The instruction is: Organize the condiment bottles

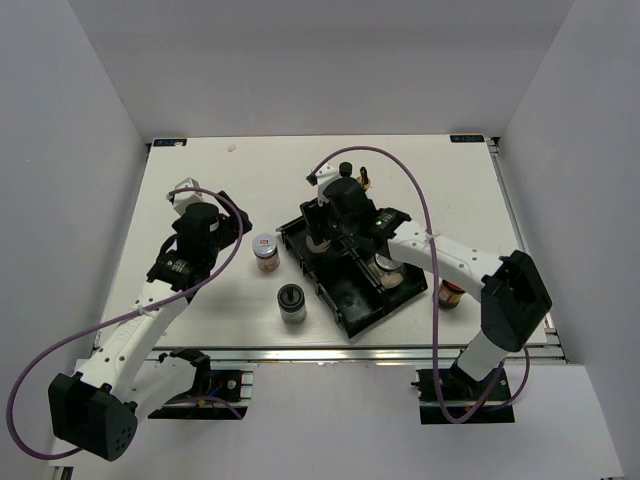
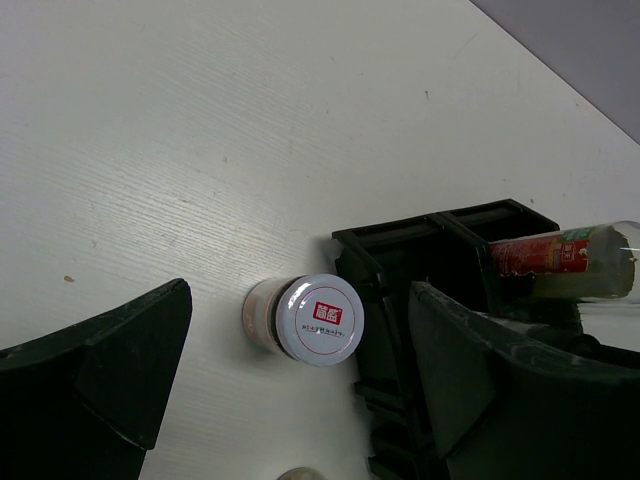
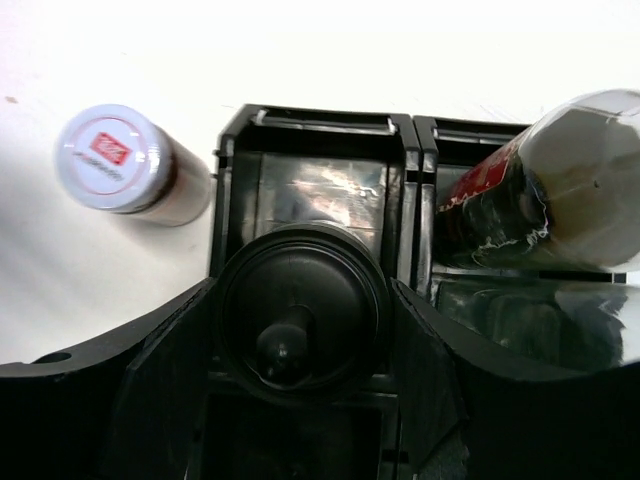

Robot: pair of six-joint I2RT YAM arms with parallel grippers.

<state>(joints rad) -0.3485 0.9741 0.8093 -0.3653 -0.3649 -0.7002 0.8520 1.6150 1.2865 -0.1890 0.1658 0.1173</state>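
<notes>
My right gripper lowers the black-lidded jar into the tray's end section [image 1: 299, 240] [image 3: 318, 195] next and releases it there, as that section's bare bottom shows below my gripper.
My left gripper [image 2: 300, 296] is open and hovers over a white-lidded jar [image 2: 318, 318] that stands on the table just left of the black tray [image 2: 385, 262]. In the top view that jar [image 1: 265, 247] is beside the left gripper [image 1: 238, 228]. My right gripper [image 3: 300, 330] is shut on a black-lidded jar [image 3: 300, 315] with a knob on top, above a tray compartment [image 3: 310, 185]. In the top view the right gripper [image 1: 325, 232] is over the tray's far left end. A tall dark bottle [image 3: 560, 190] with a red label is in the neighbouring compartment.
A black-lidded jar [image 1: 292, 300] stands on the table in front of the tray [image 1: 345, 300]. Another jar [image 1: 387, 270] sits in the tray's right part. A brown jar [image 1: 450, 295] stands right of the tray. A black-capped bottle top [image 1: 345, 168] shows behind the right wrist.
</notes>
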